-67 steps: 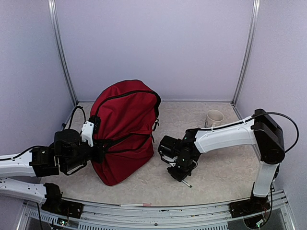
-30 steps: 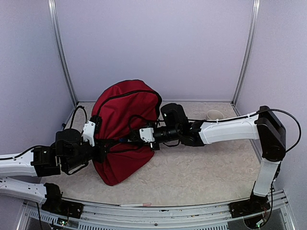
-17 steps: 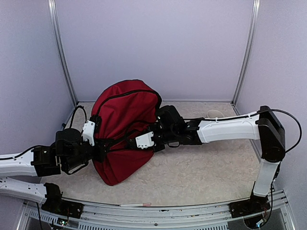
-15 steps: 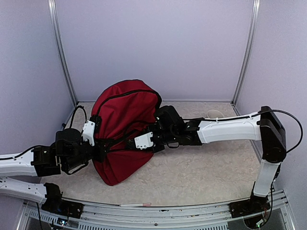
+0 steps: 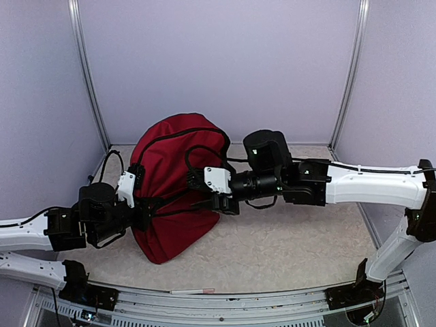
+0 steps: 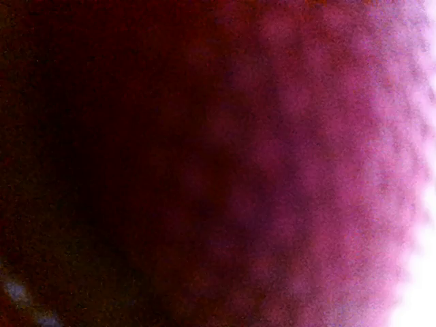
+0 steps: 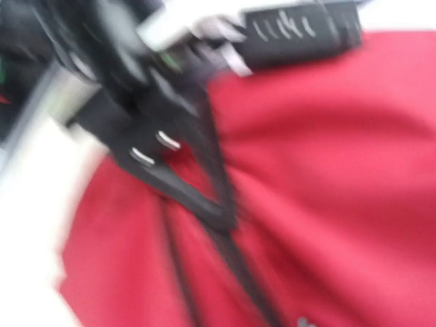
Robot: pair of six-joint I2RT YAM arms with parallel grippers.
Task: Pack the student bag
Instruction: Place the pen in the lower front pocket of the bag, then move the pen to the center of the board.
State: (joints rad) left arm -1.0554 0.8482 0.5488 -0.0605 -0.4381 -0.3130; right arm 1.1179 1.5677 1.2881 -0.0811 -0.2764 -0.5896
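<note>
My right gripper moves back off the bag next, then down to reach the white marker, which is still outside the bag on the front bar.
The student bag is a large dark red backpack with black zippers, standing at the left middle of the table. My left gripper is pressed into its left side, and the fabric's folds run together at its fingers, so it is shut on the bag. The left wrist view shows only blurred dark red fabric. My right gripper reaches over the bag's right front; its fingertips are hard to make out. The right wrist view is blurred and shows red bag fabric, a black strap and my left gripper's fingers.
A thin white pen-like stick lies on the front rail. Lilac walls with metal posts close in the table on three sides. My right arm stretches across the right half of the table.
My right arm has swung from the table's middle to the bag, then stretched out and risen, its wrist moving well up at the bag's right side. The left arm and bag have held still.
</note>
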